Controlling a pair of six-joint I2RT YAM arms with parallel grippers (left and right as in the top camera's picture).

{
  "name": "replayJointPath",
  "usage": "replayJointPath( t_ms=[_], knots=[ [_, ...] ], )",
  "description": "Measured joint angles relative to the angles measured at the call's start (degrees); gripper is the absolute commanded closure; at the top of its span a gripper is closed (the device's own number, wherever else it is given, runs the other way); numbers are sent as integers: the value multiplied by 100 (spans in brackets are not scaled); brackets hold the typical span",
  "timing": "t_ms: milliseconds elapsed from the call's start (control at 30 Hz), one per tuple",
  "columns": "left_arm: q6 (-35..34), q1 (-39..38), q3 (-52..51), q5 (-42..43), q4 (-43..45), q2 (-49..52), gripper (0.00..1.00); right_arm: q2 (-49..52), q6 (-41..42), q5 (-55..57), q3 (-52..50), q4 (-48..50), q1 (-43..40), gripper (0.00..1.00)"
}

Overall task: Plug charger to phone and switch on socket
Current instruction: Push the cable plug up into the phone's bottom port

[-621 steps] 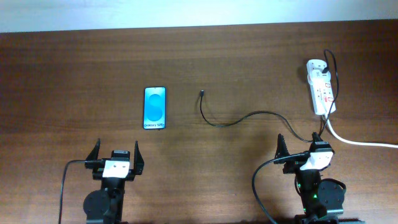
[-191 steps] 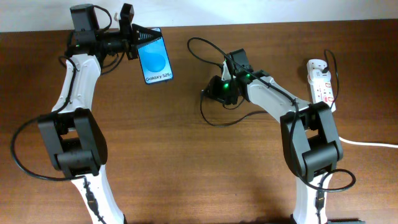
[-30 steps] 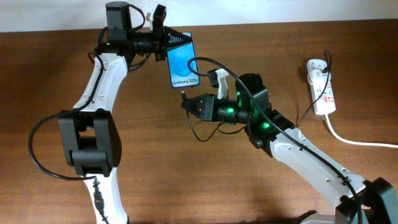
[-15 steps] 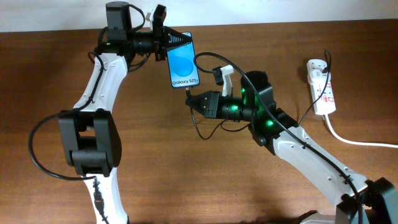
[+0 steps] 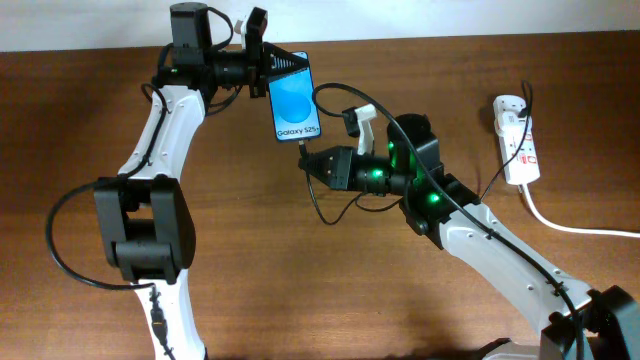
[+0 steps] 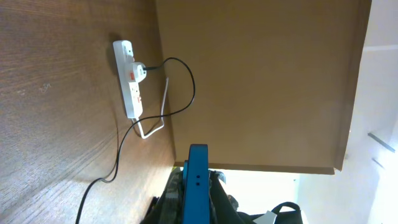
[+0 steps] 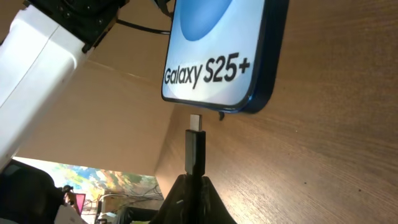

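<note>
My left gripper brings the hanging phone down and back onto the clear, bare wood of the tabletop next and releases it.
The phone (image 5: 296, 105) hangs above the table with its lit blue screen facing up, and my left gripper (image 5: 268, 68) is shut on its upper end. In the left wrist view the phone (image 6: 198, 180) shows edge-on between the dark fingers (image 6: 171, 194). My right gripper (image 5: 308, 162) is shut on the charger plug (image 7: 195, 148). The plug's metal tip (image 7: 195, 121) points at the phone's bottom edge (image 7: 217, 107), just short of it with a small gap. The thin black charger cable (image 5: 322, 208) loops below. The socket (image 5: 515, 140) lies far right.
A thick white cord (image 5: 575, 226) runs from the socket toward the right edge. The socket (image 6: 129, 78) and the thin black cable (image 6: 118, 162) also show in the left wrist view. A pale wall borders the table's far edge (image 5: 420, 38).
Over the last second my right gripper carried the plug slightly back and right, closer to the phone's bottom edge, then held still. The left arm and phone have not moved over the last second.
</note>
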Motion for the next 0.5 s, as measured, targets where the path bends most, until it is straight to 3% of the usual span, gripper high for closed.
replayJointPath(
  t_ms=[500],
  knots=[
    [0, -72, 0, 2, 2, 0, 100, 0, 20, -24, 0, 85, 2, 96]
  ],
)
